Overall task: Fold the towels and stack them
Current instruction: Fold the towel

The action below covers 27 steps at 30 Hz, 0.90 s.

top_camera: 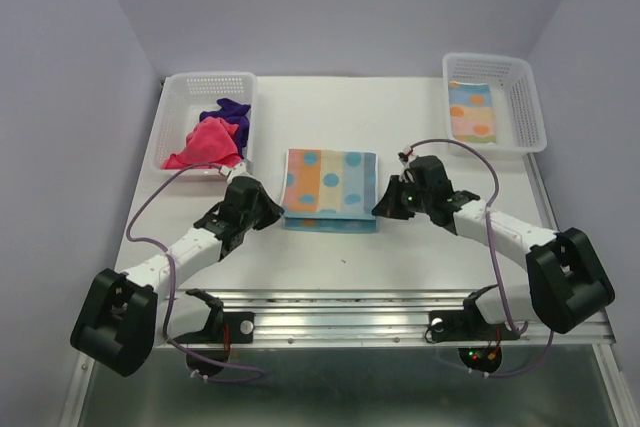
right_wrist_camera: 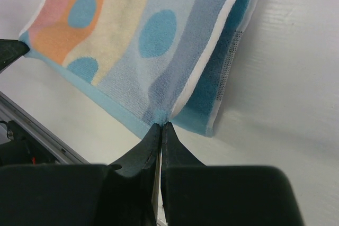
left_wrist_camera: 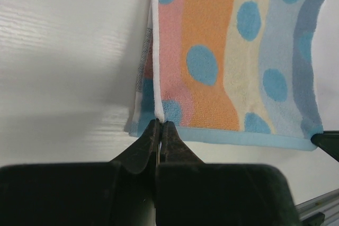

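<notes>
The right gripper needs to move back and down and bring the blue hem over the near corner of the lower layer point(top_camera: 374, 230) point(right_wrist_camera: 208, 132), because that corner still sticks out.
A folded light blue towel point(top_camera: 330, 190) with orange and cream stripes and blue dots lies in the middle of the table. My left gripper point(top_camera: 283, 209) is shut on its near left corner, where the white edge point(left_wrist_camera: 157, 107) runs in between the tips of the left gripper point(left_wrist_camera: 160, 123). At the near right corner, my right gripper point(top_camera: 378, 209) is shut on the top layer of the towel point(right_wrist_camera: 132, 41), the tips of the right gripper point(right_wrist_camera: 161, 125) pinching its blue hem. A magenta-pink towel point(top_camera: 208, 142) and a dark purple towel point(top_camera: 228, 110) lie crumpled in the left basket.
The white mesh basket point(top_camera: 172, 117) with the crumpled towels stands at the back left. A second white basket point(top_camera: 527, 97) at the back right holds a folded patterned towel point(top_camera: 471, 110). A metal rail point(top_camera: 340, 302) runs along the near table edge.
</notes>
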### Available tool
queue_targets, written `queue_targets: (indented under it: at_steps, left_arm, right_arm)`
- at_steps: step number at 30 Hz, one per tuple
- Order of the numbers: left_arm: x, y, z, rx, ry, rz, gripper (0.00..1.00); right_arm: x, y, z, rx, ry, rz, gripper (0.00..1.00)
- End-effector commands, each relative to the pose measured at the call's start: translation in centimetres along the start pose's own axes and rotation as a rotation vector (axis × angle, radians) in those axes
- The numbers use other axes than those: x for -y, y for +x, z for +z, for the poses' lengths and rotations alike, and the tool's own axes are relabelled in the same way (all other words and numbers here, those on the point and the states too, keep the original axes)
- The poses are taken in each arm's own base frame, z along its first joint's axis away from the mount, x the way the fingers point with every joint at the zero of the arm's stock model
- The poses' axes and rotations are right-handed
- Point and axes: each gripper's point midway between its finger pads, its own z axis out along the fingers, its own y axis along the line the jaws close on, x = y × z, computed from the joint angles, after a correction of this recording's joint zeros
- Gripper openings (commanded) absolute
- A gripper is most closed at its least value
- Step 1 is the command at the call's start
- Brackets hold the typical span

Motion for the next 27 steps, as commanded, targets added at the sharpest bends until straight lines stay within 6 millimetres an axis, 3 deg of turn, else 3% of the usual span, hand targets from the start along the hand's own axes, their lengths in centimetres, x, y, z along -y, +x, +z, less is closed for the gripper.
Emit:
queue_targets:
  at_steps: [1, 8, 15, 16, 18, 21, 24, 26, 27]
  left_arm:
    - [-1.2, 1.7, 0.3, -0.041, -0.026, 0.001, 0.0]
    - [-2.5, 3.8, 1.0, -0.118, -0.058, 0.009, 0.0]
    - [-3.1, 4.8, 1.4, -0.158, -0.079, 0.027, 0.02]
    - [-3.0, 4.8, 1.4, -0.161, -0.076, 0.029, 0.12]
    - [-2.7, 5.2, 1.2, -0.179, -0.059, 0.032, 0.2]
    - [-2.2, 4.9, 0.7, -0.174, -0.038, 0.038, 0.41]
    - [-1.4, 3.7, 0.0, -0.144, -0.026, 0.052, 0.52]
    - [-0.7, 2.2, -0.3, -0.096, -0.026, 0.068, 0.66]
    - [-0.4, 1.4, -0.4, -0.075, -0.025, 0.083, 0.75]
  right_arm:
    - [1.1, 1.6, 0.5, -0.029, 0.033, 0.017, 0.01]
    - [2.0, 3.0, 1.5, -0.057, 0.042, 0.043, 0.02]
    - [2.9, 3.6, 2.1, -0.064, 0.072, 0.053, 0.18]
    - [2.9, 3.5, 2.1, -0.062, 0.071, 0.053, 0.21]
    - [2.8, 3.6, 1.9, -0.065, 0.071, 0.05, 0.31]
    - [2.4, 3.1, 1.5, -0.048, 0.061, 0.04, 0.48]
    - [1.6, 2.0, 0.8, -0.017, 0.05, 0.016, 0.59]
    - [1.5, 0.9, 0.5, 0.019, 0.065, -0.009, 0.64]
    - [1.0, -0.1, 0.2, 0.044, 0.066, -0.02, 0.72]
